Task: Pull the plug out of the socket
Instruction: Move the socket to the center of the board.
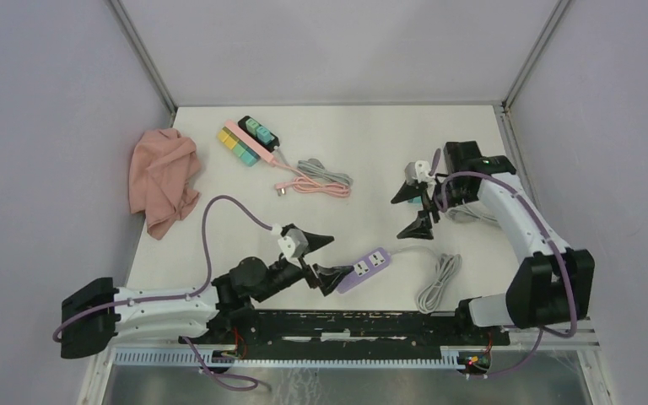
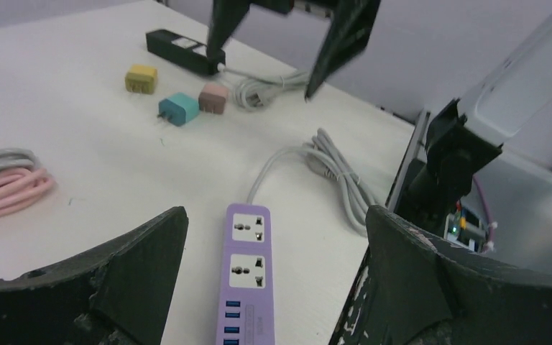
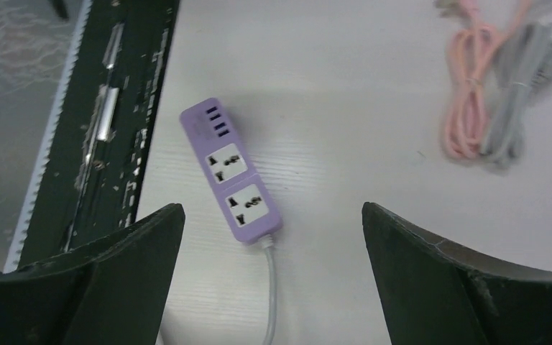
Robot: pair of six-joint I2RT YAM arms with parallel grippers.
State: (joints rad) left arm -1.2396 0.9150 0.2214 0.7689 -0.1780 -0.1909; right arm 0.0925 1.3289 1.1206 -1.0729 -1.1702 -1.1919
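Observation:
The robot will turn its right gripper and move it back and down around the socket by the USB ports, because the purple power strip (image 1: 364, 268) lies at a slant.
A purple power strip (image 1: 364, 268) (image 2: 248, 280) (image 3: 231, 172) lies flat near the table's front edge, and both of its sockets show empty. My left gripper (image 1: 342, 255) (image 2: 274, 215) is open, held above the table clear of the strip's near end, touching nothing. My right gripper (image 1: 396, 218) (image 3: 272, 208) (image 2: 259, 72) hangs open above the table farther right and holds nothing. In the left wrist view a yellow plug (image 2: 141, 77), a teal plug (image 2: 178, 109) and a pink plug (image 2: 213, 97) lie loose beside a black strip (image 2: 180, 49).
The purple strip's grey cable (image 1: 437, 283) (image 2: 338, 176) coils to its right. At the back left lie a pink cloth (image 1: 164, 179), a pink strip (image 1: 245, 143) with yellow plugs, another black strip (image 1: 259, 132) with teal plugs, and coiled pink and grey cables (image 1: 321, 179) (image 3: 485, 108). A black rail (image 1: 346, 325) runs along the near edge.

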